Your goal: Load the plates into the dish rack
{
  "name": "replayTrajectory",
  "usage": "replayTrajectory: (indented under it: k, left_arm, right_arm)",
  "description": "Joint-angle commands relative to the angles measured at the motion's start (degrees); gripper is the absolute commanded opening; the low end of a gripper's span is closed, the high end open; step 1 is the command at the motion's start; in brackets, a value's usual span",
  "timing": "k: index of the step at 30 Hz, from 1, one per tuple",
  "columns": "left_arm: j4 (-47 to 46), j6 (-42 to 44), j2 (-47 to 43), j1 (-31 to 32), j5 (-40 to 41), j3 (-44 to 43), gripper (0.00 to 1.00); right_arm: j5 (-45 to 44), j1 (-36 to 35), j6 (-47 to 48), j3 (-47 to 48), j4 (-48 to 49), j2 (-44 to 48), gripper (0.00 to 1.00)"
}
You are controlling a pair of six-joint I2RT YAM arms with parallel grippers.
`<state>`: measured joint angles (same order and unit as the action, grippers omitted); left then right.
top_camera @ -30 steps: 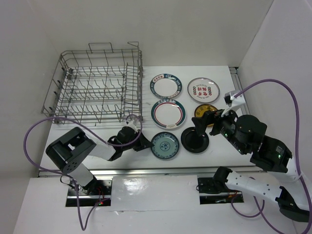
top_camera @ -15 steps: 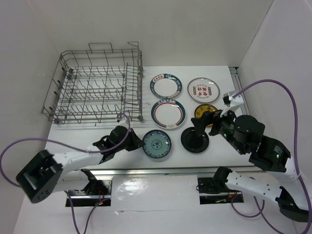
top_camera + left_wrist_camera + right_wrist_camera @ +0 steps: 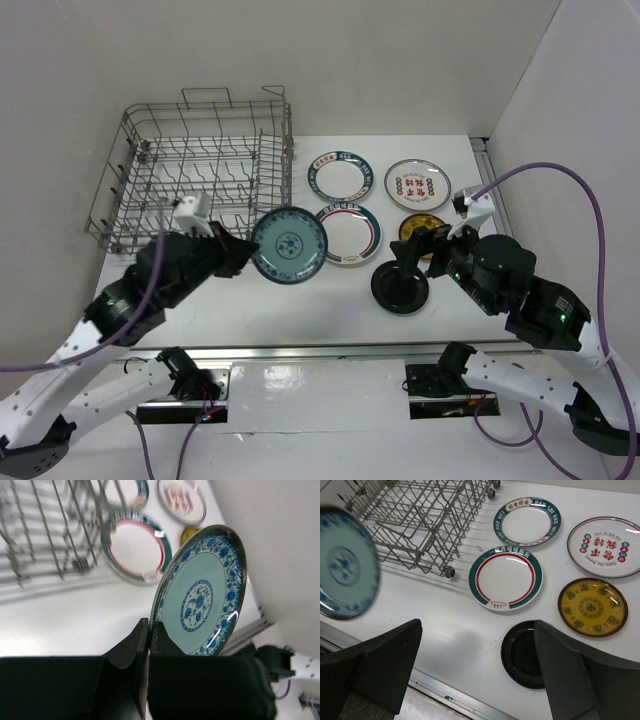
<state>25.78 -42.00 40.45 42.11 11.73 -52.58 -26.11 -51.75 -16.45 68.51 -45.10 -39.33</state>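
Note:
My left gripper needs to swing outward next over the rack's half by the white plates, turn the plate, lower it and let it go, because the wire rows are empty.
My left gripper [image 3: 240, 252] [image 3: 150, 630] is shut on the rim of the pale teal patterned plate [image 3: 288, 245] [image 3: 200, 597]. It holds the plate face up in the air, just in front of the dish rack's [image 3: 200, 170] near right corner. On the table lie two white plates with green rims [image 3: 340, 177] [image 3: 352, 232], a white one with red marks [image 3: 417, 183], a yellow one [image 3: 420, 228] and a black one [image 3: 400, 288]. My right gripper [image 3: 418, 252] [image 3: 477, 645] hangs open above the black plate [image 3: 522, 655], holding nothing.
The wire rack [image 3: 420, 515] fills the back left part of the table, with a small wheel [image 3: 449, 572] at the near right corner. A metal rail [image 3: 330, 350] runs along the table's front edge. White walls close in the back and both sides.
My left arm has lifted the teal plate off the table's front and carried it up and back toward the rack, keeping it face up. The right arm has barely moved.

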Motion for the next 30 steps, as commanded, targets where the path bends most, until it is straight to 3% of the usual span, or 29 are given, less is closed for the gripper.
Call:
replayTrajectory:
  k: [1, 4, 9, 14, 19, 27, 30]
  left_arm:
    - [14.69, 4.12, -1.42, 0.08, 9.70, -11.73, 0.00]
    - [23.05, 4.12, 2.08, 0.08, 19.10, -23.93, 0.00]
    - [34.99, 0.80, 12.53, 0.08, 36.05, -34.66, 0.00]
    - [38.91, -2.30, 25.09, -0.62, 44.95, -40.84, 0.00]
    - [38.04, 0.76, 34.24, -9.40, 44.71, -49.44, 0.00]
    - [23.89, 10.27, 34.70, -27.23, 30.39, -45.69, 0.00]
    - [20.11, 13.16, 34.78, -28.39, 29.68, -43.23, 0.00]
  right_arm:
    - [-0.52, 0.24, 0.36, -0.22, 2.91, -0.92, 0.99]
    - [-1.05, 0.24, 0.89, 0.31, 3.44, -1.45, 0.99]
    - [0.26, 0.24, 1.42, -0.83, 5.46, -1.45, 0.99]
    - [3.16, 0.24, 1.42, -2.33, 7.22, -1.97, 0.99]
    - [6.94, 0.24, 0.37, -5.66, 9.15, -2.50, 0.99]
    - [8.79, 0.24, 0.36, -8.57, 10.38, -3.03, 0.99]
    - [8.27, 0.24, 0.36, -8.57, 10.99, -3.55, 0.99]
